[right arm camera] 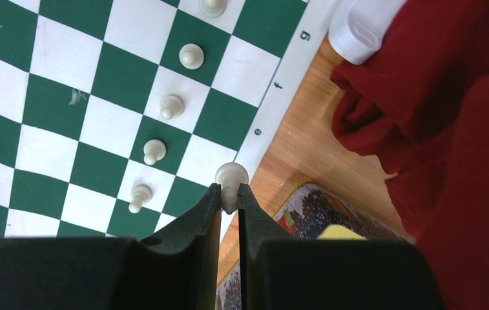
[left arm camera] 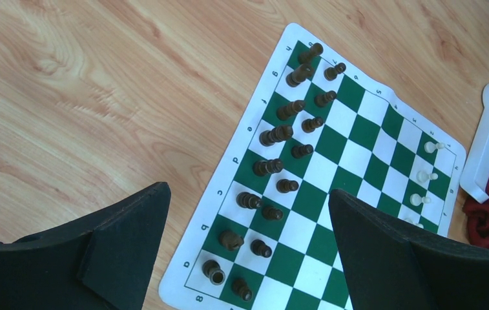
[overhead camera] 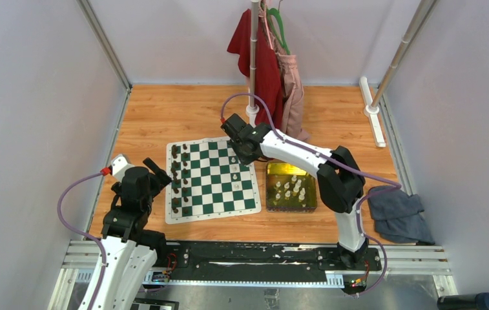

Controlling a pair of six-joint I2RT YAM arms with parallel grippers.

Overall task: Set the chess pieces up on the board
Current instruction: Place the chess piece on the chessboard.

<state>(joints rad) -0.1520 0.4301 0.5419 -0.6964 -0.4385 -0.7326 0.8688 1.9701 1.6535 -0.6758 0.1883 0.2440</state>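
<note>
I should move my right gripper outward and down onto the white square by the letter f (right arm camera: 246, 71) next to release the piece, because that square is empty behind the pawns.
The green-and-white board (overhead camera: 210, 173) lies on the wooden table, with dark brown chessmen (overhead camera: 176, 177) filling its two left files. Several cream-white pawns (right arm camera: 171, 106) stand in a line near its right edge. My right gripper (right arm camera: 229, 189) is shut on a cream-white chess piece (right arm camera: 231, 175), held over the board's white border near the middle of the right edge. My left gripper (left arm camera: 248, 192) hangs open and empty above the board's near left part (left arm camera: 332, 161), beside the dark pieces (left arm camera: 270, 166).
A yellow-green tray (overhead camera: 292, 166) right of the board holds several more cream-white pieces (overhead camera: 290, 189). Red and pink clothes (overhead camera: 264, 64) hang from a pole (overhead camera: 252, 111) behind the board. A grey cloth (overhead camera: 400, 216) lies at the near right.
</note>
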